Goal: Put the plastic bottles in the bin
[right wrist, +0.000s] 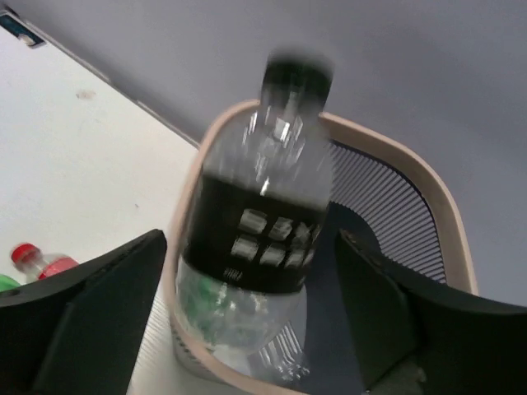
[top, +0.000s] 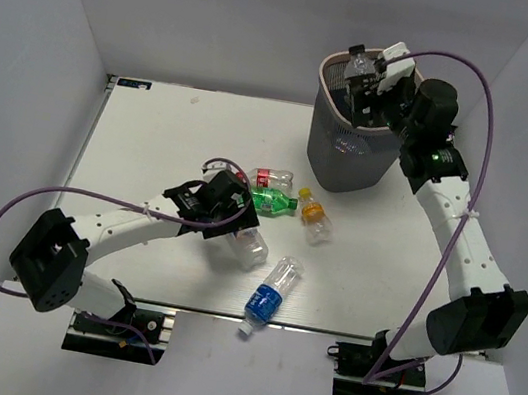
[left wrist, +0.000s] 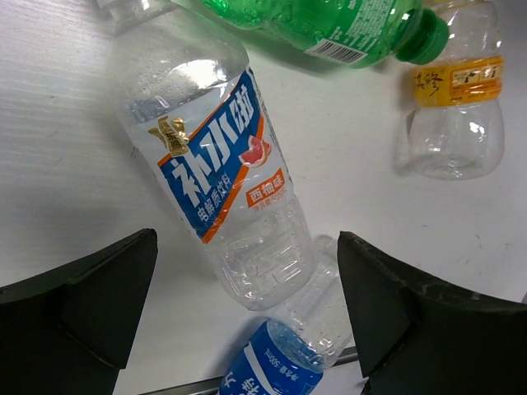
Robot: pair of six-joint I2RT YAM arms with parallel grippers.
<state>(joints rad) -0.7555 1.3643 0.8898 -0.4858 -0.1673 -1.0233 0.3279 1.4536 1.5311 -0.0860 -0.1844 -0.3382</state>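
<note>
My left gripper should move down next with its open fingers turned to match the clear bottle's slant, so they are on both sides of its blue and orange label [left wrist: 214,164]. The bottle lies at a slant below my left gripper.
My right gripper [right wrist: 251,271] is open above the bin [top: 351,161], a dark mesh wastebasket with a beige rim [right wrist: 428,189]. A clear plastic bottle with a black label and black cap [right wrist: 263,222] stands blurred between its fingers, over the bin's mouth, with a narrow gap on each side. My left gripper [left wrist: 247,304] hangs wide open over a clear bottle with a blue and orange label [left wrist: 214,164] that lies on the table; the fingers are apart from it. Beside it lie a green bottle [left wrist: 329,25], an orange-labelled bottle [left wrist: 457,99] and a blue-labelled bottle [left wrist: 280,362].
A red-capped bottle [top: 272,179] lies behind the green bottle [top: 271,201]. The blue-labelled bottle [top: 267,298] lies close to the table's front edge. Grey walls stand round the table on three sides. The bin sits at the back right.
</note>
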